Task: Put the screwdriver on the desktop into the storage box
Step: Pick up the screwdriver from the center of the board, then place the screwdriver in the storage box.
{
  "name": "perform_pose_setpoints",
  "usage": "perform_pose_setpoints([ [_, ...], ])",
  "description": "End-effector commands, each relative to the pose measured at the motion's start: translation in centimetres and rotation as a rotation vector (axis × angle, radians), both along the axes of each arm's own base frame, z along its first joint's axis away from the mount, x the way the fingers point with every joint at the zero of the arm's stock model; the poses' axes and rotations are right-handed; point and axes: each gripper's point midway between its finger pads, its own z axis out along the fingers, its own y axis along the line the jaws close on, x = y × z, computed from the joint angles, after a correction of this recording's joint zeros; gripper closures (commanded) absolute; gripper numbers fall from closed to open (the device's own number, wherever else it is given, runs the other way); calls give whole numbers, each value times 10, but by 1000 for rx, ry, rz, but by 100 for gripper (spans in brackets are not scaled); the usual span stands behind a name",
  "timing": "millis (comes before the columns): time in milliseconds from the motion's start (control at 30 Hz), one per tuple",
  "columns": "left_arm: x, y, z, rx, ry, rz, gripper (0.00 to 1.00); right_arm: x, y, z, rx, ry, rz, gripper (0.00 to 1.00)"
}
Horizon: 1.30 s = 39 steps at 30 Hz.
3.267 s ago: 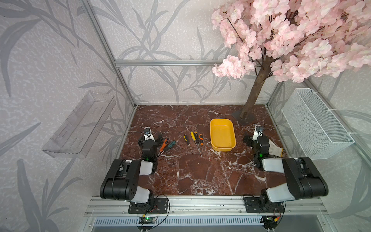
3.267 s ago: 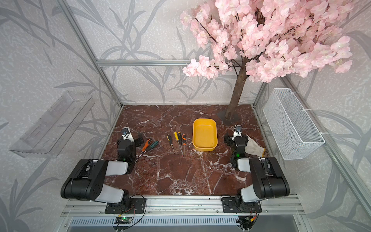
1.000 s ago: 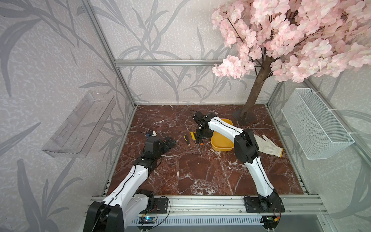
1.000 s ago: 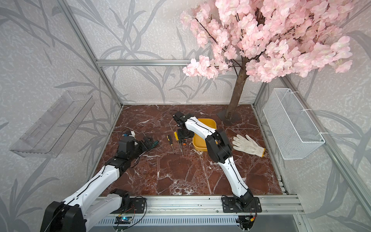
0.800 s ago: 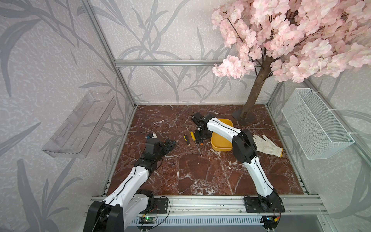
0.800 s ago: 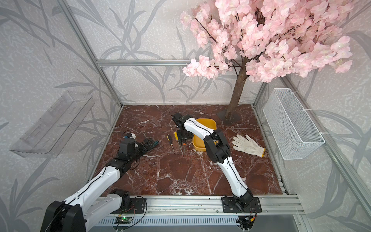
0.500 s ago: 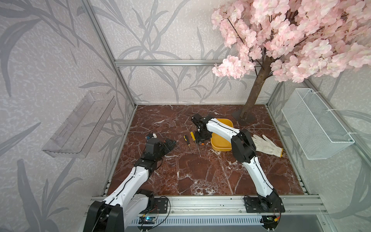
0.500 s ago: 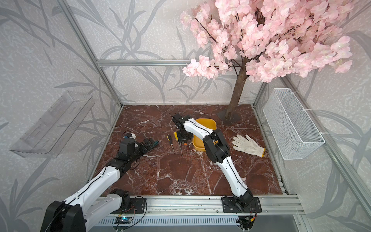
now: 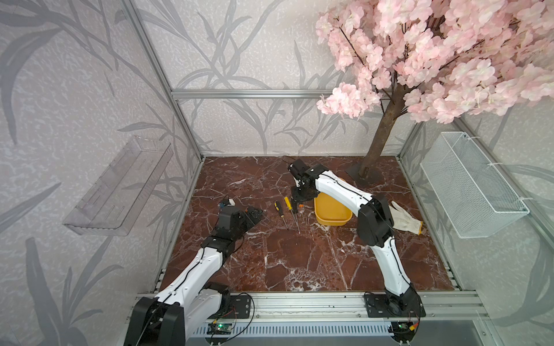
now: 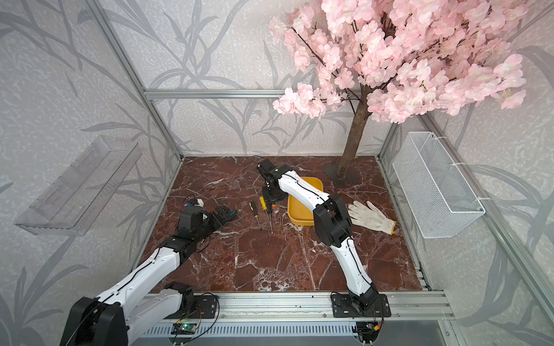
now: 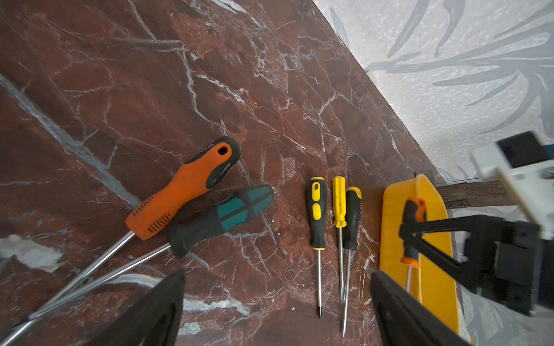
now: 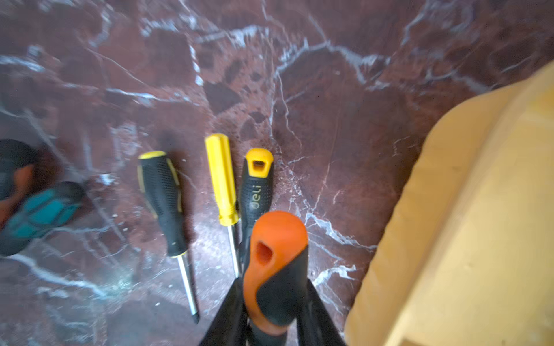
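Note:
My right gripper carries the screwdriver across the box's rim beside it next, down into the yellow storage box's open inside beyond, and releases its handle.
My right gripper [image 12: 274, 299] is shut on the handle of a small orange-and-black screwdriver [image 12: 277, 257], just left of the yellow storage box [image 9: 331, 214], and it also shows in the left wrist view [image 11: 412, 227]. Whether the screwdriver's tip touches the desktop [image 9: 299, 254] I cannot tell. Three small screwdrivers lie side by side: black-and-yellow [image 11: 316, 214], all yellow [image 11: 339, 205], and black with a yellow end [image 11: 352, 218]. Two large ones, orange [image 11: 180, 191] and green [image 11: 221, 218], lie further left. My left gripper [image 11: 277, 302] stands open above the desktop, holding nothing.
A white work glove [image 9: 404, 217] lies right of the storage box. The tree trunk [image 9: 380, 140] stands on its base plate at the back right. A white wire basket [image 9: 467, 185] hangs on the right wall and a clear shelf [image 9: 120, 185] on the left wall.
Both arms have reached out from their folded pose. Within the last second my right jaws closed on the orange-and-black screwdriver. The left gripper stayed open.

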Motion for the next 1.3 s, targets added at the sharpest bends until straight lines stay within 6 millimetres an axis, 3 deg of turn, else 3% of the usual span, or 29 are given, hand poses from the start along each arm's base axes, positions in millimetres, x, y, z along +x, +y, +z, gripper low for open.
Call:
perform_pose_setpoints([
  [0,3,-8,4,-35,-23,-17,2,6,-12,43,44,-71,-1,80],
  [133,4,-16,7,-45,-34,-39,3,13,-44,52,39,-93,-52,80],
  [300,5,-22,7,-48,-36,-55,3,23,-88,48,39,-109,-141,80],
  [467,5,-26,6,-51,-35,-65,3,32,-115,22,15,-82,-201,79],
  [700,4,-27,4,-50,-27,-61,3,42,-108,-20,30,-3,-220,78],
  [933,1,-26,2,-45,-23,-57,3,49,-102,-45,32,32,-233,78],
  [1067,3,-27,2,-47,-25,-62,2,48,-100,-48,30,43,-230,75],
  [1267,4,-29,0,-44,-20,-73,2,43,-100,-29,42,23,-217,56],
])
